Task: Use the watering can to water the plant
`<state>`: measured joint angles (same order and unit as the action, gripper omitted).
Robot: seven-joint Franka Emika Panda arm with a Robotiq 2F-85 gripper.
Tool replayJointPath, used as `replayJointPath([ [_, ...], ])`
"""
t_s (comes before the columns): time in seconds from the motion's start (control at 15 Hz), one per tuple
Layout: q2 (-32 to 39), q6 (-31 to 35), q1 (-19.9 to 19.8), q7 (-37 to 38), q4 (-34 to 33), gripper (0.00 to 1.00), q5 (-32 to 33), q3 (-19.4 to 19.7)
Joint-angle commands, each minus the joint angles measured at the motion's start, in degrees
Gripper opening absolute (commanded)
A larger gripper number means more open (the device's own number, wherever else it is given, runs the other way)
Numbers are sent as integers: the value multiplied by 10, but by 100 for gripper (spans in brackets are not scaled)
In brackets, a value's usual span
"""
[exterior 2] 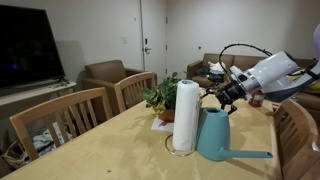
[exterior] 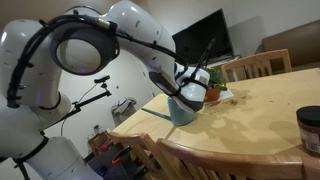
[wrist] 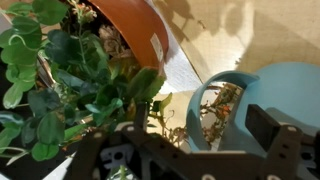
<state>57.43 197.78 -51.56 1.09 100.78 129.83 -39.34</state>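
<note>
The can's curved teal handle (exterior: 194, 104) already lies between the robot's open fingers, so the gripper should next shift slightly toward the plant (exterior: 214, 77) and close around the handle.
The teal watering can (exterior 2: 214, 137) stands on the wooden table (exterior 2: 100, 150), its long spout pointing along the tabletop. My gripper (exterior 2: 222, 99) hangs just above its top, open and holding nothing. In the wrist view the fingers (wrist: 264, 124) stand wide apart on either side of the can's (wrist: 288, 90) teal handle. The plant (wrist: 60, 80) with its terracotta pot (wrist: 130, 28) fills the left of that view, right next to the can. In an exterior view the can (exterior: 181, 109) sits below my gripper (exterior: 193, 89), with the plant (exterior: 214, 77) just behind.
A white paper towel roll (exterior 2: 184, 115) stands upright beside the can, in front of the plant (exterior 2: 160, 97). A dark cylindrical jar (exterior: 310, 130) sits near the table's edge. Wooden chairs (exterior 2: 60, 118) line the table, and a TV (exterior 2: 25, 45) stands behind.
</note>
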Motion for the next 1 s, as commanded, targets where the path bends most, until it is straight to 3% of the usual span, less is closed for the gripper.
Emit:
replayJointPath([
  [0.0, -12, 5, 14, -1, -10, 100, 7, 3],
  [0.53, -10, 5, 32, 3, -26, 100, 6, 12],
  [0.67, -8, 5, 35, 4, -29, 87, 6, 11],
  [0.73, -6, 5, 36, 4, -30, 70, 7, 10],
  [0.8, -5, 5, 37, 4, -32, 68, 7, 11],
  [0.93, -3, 5, 41, 4, -34, 54, 7, 12],
])
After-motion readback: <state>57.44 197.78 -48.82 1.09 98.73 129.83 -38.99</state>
